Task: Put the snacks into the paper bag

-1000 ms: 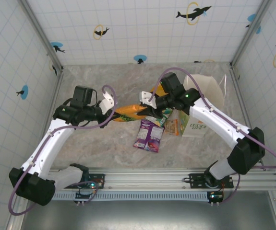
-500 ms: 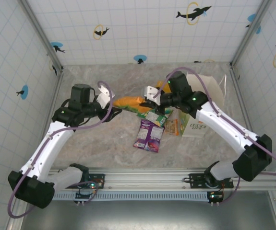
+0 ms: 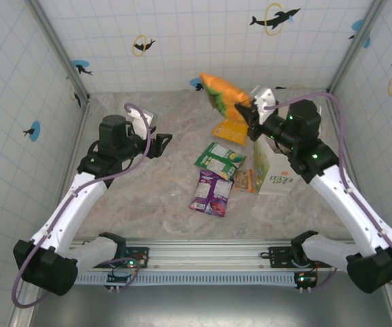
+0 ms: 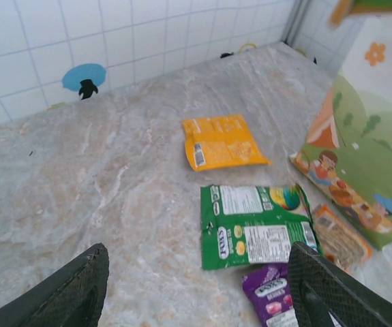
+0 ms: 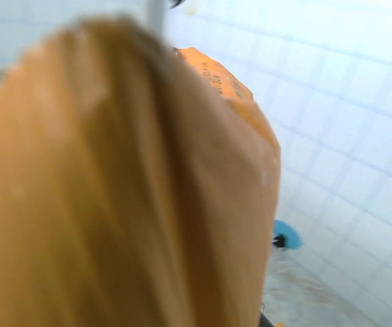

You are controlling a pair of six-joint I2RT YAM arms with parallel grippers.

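Observation:
My right gripper holds the large orange packet [image 3: 220, 91] clear of the bag, so next it needs to swing around over the paper bag's opening and let go of the packet there.
My right gripper [image 3: 247, 111] is shut on a large orange packet [image 3: 220, 91], held up in the air just left of the white paper bag [image 3: 275, 176]. Up close in the right wrist view the orange packet [image 5: 127, 191] hides the fingers. My left gripper [image 3: 161, 144] is open with nothing in it, left of the snacks on the table. In the left wrist view its fingers [image 4: 73, 293] frame a yellow-orange packet [image 4: 219, 142], a green packet [image 4: 257, 225] and a purple packet [image 4: 277, 303]. A small orange-brown packet [image 4: 339, 235] lies against the printed bag [image 4: 380, 157].
Tiled walls close in the marble table [image 3: 148, 197] on three sides. The yellow-orange packet [image 3: 228, 129], green packet [image 3: 218, 158], purple packet [image 3: 211, 193] and small packet [image 3: 243, 180] lie just left of the bag. Bare tabletop stretches left and front.
The left gripper let go of the orange packet, opened and moved a little toward the back wall. The right gripper shut on the packet and lifted it up and back, toward the bag.

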